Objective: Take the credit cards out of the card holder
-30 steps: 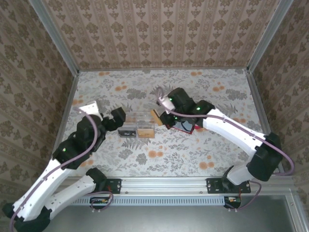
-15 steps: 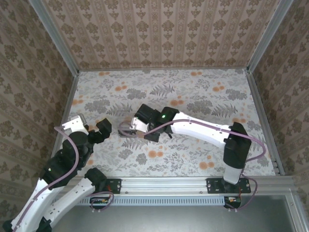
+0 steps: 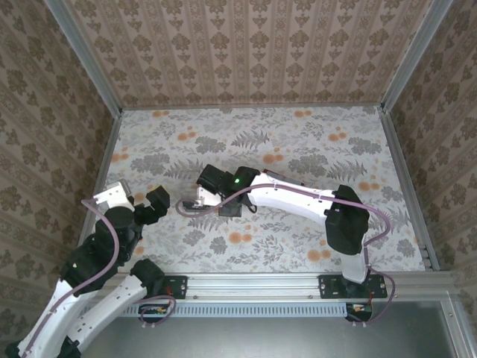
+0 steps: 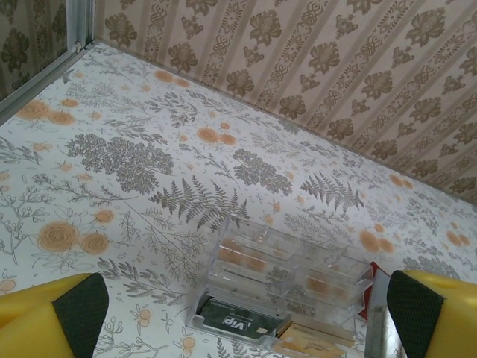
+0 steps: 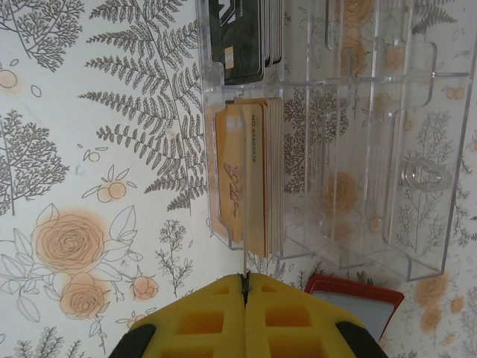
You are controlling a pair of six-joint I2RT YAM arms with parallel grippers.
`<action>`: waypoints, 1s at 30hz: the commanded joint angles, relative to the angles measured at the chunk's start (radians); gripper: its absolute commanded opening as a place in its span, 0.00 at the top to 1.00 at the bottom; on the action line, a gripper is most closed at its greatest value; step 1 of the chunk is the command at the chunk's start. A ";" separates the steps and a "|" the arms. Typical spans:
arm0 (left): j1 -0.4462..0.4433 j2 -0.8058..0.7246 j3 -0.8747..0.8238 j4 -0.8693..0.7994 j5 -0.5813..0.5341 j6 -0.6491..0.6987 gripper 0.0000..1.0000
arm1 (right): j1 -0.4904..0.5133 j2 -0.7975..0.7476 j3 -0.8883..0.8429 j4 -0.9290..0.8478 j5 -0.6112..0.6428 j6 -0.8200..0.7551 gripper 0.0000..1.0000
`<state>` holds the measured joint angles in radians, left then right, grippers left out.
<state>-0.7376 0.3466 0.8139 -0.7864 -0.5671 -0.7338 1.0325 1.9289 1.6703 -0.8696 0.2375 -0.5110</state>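
My right gripper should lower the pinched card's bottom edge toward the stack of tan cards below and release it there.
The clear acrylic card holder (image 5: pixel 358 149) lies flat on the floral table. One slot holds dark grey credit cards (image 5: pixel 237 37), and the slot beside it holds a stack of tan cards (image 5: pixel 257 179). My right gripper (image 5: pixel 244 282) is shut on the bottom edge of one tan card that it has brought to the stack, seen edge-on. In the top view the right gripper (image 3: pixel 197 200) sits over the holder. My left gripper (image 4: pixel 246 298) is open wide, apart from the holder (image 4: pixel 291 268), with a dark "VIP" card (image 4: pixel 235 317) at the holder's near end. From above, the left gripper (image 3: pixel 153 203) is left of the holder.
A red wallet (image 5: pixel 350 298) lies right beside the holder, and its edge (image 4: pixel 367 294) shows by my left gripper's right finger. Patterned walls with metal rails (image 3: pixel 100 179) close in the table on three sides. The right arm (image 3: pixel 298 200) stretches across the middle.
The right arm swung left from the red wallet to the card holder, with its gripper shut. The left arm drew back toward the near left, with its gripper open.
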 commanded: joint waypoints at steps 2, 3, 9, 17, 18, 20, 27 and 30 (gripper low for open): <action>0.007 -0.016 0.001 -0.056 -0.055 -0.027 0.00 | -0.002 0.032 0.009 -0.003 0.036 -0.040 1.00; 0.006 -0.020 0.004 -0.070 -0.073 -0.037 0.00 | -0.001 0.036 0.009 0.000 0.037 -0.044 1.00; 0.006 -0.077 -0.001 -0.106 -0.129 -0.064 0.00 | -0.009 0.059 0.011 0.020 0.042 -0.053 1.00; 0.006 -0.099 -0.001 -0.122 -0.154 -0.070 0.00 | -0.018 0.083 0.013 0.025 0.035 -0.053 1.00; 0.006 -0.097 -0.002 -0.119 -0.153 -0.070 0.00 | -0.019 0.088 0.013 0.025 0.034 -0.051 1.00; 0.006 -0.095 -0.003 -0.118 -0.150 -0.069 0.00 | -0.022 0.095 0.014 0.027 0.034 -0.049 1.00; 0.006 -0.095 -0.010 -0.111 -0.147 -0.070 0.00 | -0.028 0.114 0.021 0.025 0.021 -0.036 1.00; 0.007 -0.095 -0.017 -0.103 -0.143 -0.070 0.00 | -0.032 0.121 0.020 0.024 0.012 -0.035 1.00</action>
<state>-0.7376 0.2550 0.8116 -0.8902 -0.6964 -0.7937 1.0088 2.0293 1.6699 -0.8371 0.2550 -0.5472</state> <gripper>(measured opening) 0.998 0.065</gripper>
